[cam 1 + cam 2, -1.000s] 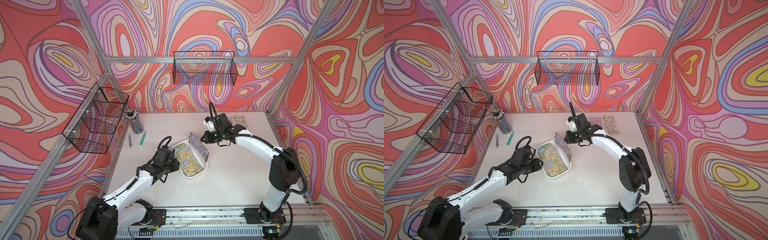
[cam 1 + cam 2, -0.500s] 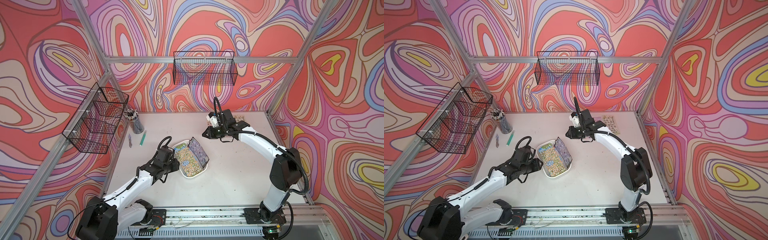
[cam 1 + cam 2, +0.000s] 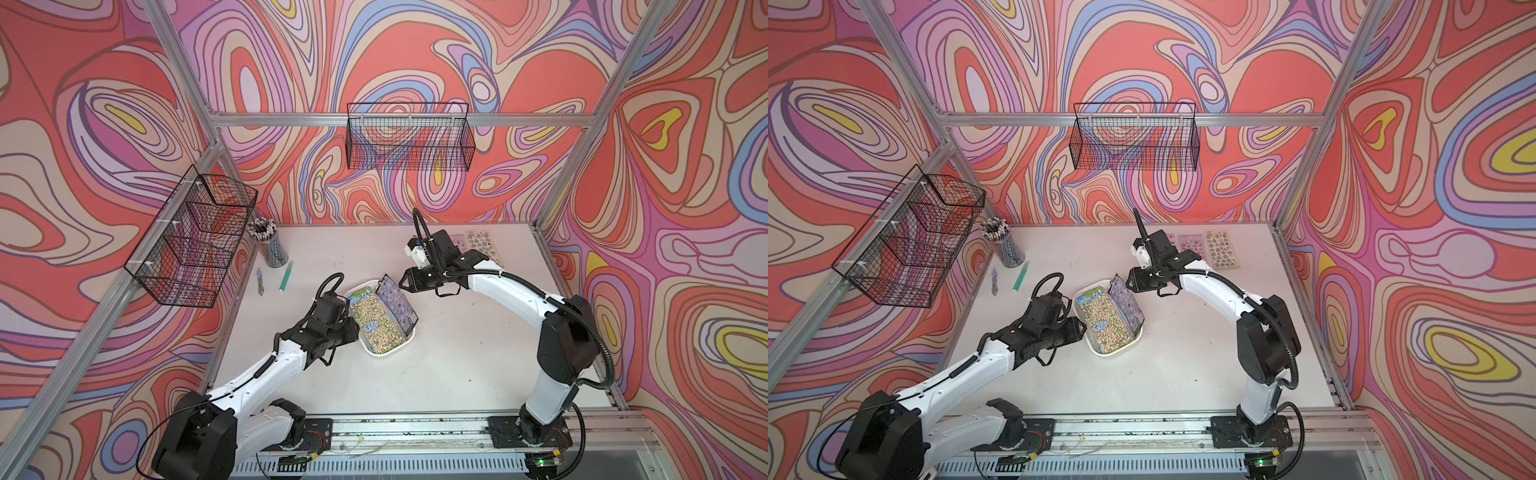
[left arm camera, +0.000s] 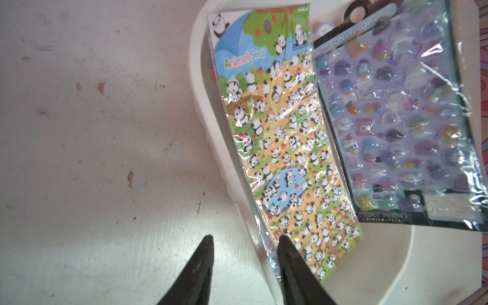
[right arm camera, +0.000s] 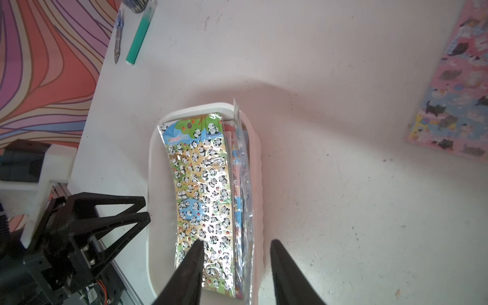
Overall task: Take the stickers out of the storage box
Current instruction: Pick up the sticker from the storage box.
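The purple sheet's upper edge (image 3: 401,296) (image 5: 247,240) stands clear above the side of the box. My right gripper will go down next with its open fingers on both sides of that edge of the sheet and close there.
The white storage box (image 3: 384,353) sits mid-table holding stickers. A panda sheet (image 4: 285,145) lies on top of the stack. A purple sheet (image 3: 397,303) stands on its long edge, leaning on the box's right wall. My left gripper (image 4: 245,239) is open astride the box's left wall, one finger over the stickers and one outside, with table showing beside the wall. My right gripper (image 5: 239,243) hangs open above the box's far end, holding nothing, its fingers either side of the purple sheet's edge (image 5: 241,171). More stickers (image 3: 1221,249) lie flat at the table's far right.
A cup of pens (image 3: 270,245) stands at the far left corner, with a green pen (image 3: 285,275) and a small grey pen (image 3: 260,281) beside it. Black wire baskets hang on the back wall (image 3: 409,137) and the left wall (image 3: 195,237).
My right gripper has opened, drawn back from the purple sheet, then come down toward the box's far end again. The sheet stays leaning in the box. The left arm has not moved.
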`<state>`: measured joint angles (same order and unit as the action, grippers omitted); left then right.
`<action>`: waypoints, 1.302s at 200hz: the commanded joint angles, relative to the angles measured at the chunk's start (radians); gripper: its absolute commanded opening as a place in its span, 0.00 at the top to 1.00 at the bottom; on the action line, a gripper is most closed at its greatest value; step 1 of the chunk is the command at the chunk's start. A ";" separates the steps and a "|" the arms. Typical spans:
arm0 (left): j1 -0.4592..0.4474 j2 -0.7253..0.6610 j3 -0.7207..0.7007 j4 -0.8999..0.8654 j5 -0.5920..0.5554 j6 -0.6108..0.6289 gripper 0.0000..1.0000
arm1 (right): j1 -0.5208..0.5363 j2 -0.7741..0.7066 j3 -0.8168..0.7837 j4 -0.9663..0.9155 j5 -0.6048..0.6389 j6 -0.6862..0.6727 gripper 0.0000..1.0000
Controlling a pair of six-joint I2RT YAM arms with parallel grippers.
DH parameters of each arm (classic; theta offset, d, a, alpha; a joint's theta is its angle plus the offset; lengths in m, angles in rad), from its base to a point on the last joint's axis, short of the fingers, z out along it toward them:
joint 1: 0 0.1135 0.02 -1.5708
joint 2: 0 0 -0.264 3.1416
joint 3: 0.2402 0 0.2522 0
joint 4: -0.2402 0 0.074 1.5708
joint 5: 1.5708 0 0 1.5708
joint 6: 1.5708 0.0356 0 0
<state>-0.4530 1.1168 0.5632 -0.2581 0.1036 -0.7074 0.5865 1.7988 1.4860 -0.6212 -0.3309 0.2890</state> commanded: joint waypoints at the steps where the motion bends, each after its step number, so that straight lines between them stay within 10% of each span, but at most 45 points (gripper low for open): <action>1: -0.006 0.008 0.005 0.019 -0.008 -0.009 0.56 | 0.025 0.040 -0.018 -0.017 0.053 -0.021 0.57; 104: -0.008 0.009 0.000 0.026 -0.007 -0.010 0.56 | 0.036 0.086 -0.024 0.000 0.079 -0.013 0.60; 200: -0.007 0.004 0.004 0.016 -0.012 -0.005 0.56 | 0.039 0.104 -0.002 -0.005 0.084 0.002 1.00; 260: -0.007 0.015 0.019 0.014 -0.013 0.002 0.56 | 0.004 -0.003 0.027 -0.021 0.048 0.013 1.00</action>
<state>-0.4530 1.1217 0.5632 -0.2493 0.1036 -0.7078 0.6220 1.8797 1.4757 -0.6300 -0.2581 0.2974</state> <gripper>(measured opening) 0.441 0.048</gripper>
